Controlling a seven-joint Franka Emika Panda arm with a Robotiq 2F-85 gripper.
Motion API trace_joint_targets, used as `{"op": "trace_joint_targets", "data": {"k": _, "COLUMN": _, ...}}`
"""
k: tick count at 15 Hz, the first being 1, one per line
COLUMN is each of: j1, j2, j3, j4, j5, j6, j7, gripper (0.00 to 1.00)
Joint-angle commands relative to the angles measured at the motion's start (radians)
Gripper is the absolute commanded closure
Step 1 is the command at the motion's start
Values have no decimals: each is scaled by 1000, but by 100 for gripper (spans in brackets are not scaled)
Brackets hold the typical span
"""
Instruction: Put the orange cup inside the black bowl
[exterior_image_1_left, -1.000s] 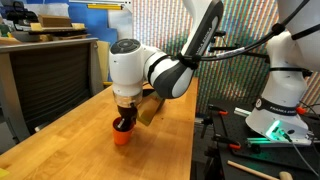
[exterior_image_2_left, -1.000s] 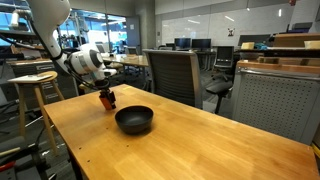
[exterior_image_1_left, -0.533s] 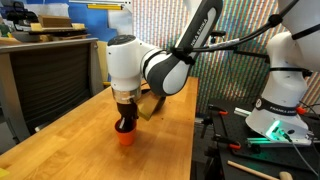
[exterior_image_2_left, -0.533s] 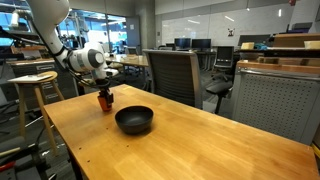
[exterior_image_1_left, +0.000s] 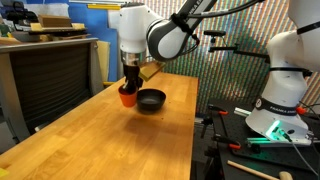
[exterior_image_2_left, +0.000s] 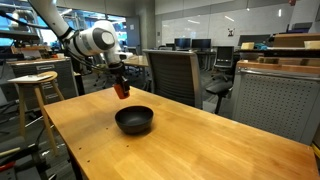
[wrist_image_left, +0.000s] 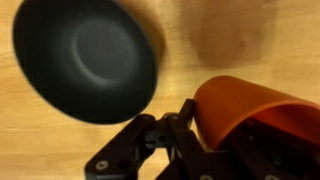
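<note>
The orange cup will next go sideways in my gripper and over the black bowl (exterior_image_1_left: 151, 98) (wrist_image_left: 92, 52), and then I will bring it down inside.
My gripper (exterior_image_1_left: 129, 89) is shut on the orange cup (exterior_image_1_left: 127, 97) and holds it in the air above the wooden table (exterior_image_1_left: 90, 140). In an exterior view the cup (exterior_image_2_left: 121, 90) hangs above and to the left of the black bowl (exterior_image_2_left: 134, 120), well off the tabletop. In the wrist view the cup (wrist_image_left: 240, 105) fills the lower right, pinched at its wall by the black fingers (wrist_image_left: 180, 125). The black bowl (wrist_image_left: 88, 58) lies empty at the upper left there. Beside the cup in an exterior view stands the bowl (exterior_image_1_left: 151, 100).
A grey office chair (exterior_image_2_left: 170, 75) stands behind the table's far edge. A wooden stool (exterior_image_2_left: 32, 85) is off the table's left side. My arm's white base (exterior_image_1_left: 280, 100) and a black bench with tools (exterior_image_1_left: 250, 150) stand to the right.
The gripper closed on the cup on the table, then lifted it and carried it toward the bowl. The bowl has not moved.
</note>
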Motion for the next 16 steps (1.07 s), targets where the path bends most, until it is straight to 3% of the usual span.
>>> {"op": "trace_joint_targets", "data": {"k": 1, "j1": -52, "j2": -161, "j3": -81, "j4": -76, "j5": -43, "j6": -8, "j7": 77, "gripper": 98}}
{"op": "trace_joint_targets", "data": {"k": 5, "j1": -151, "j2": -169, "j3": -126, "j4": -115, "j5": -66, "j6": -44, "j7": 151, "gripper": 98}}
{"op": "trace_joint_targets", "data": {"k": 8, "j1": -211, "j2": -102, "j3": -100, "j4": -147, "j5": 28, "j6": -61, "j7": 78, "gripper": 98}}
{"op": "trace_joint_targets", "data": {"k": 16, "j1": -235, "j2": 35, "j3": -38, "j4": -151, "j5": 229, "j6": 52, "j7": -99, "gripper": 98}}
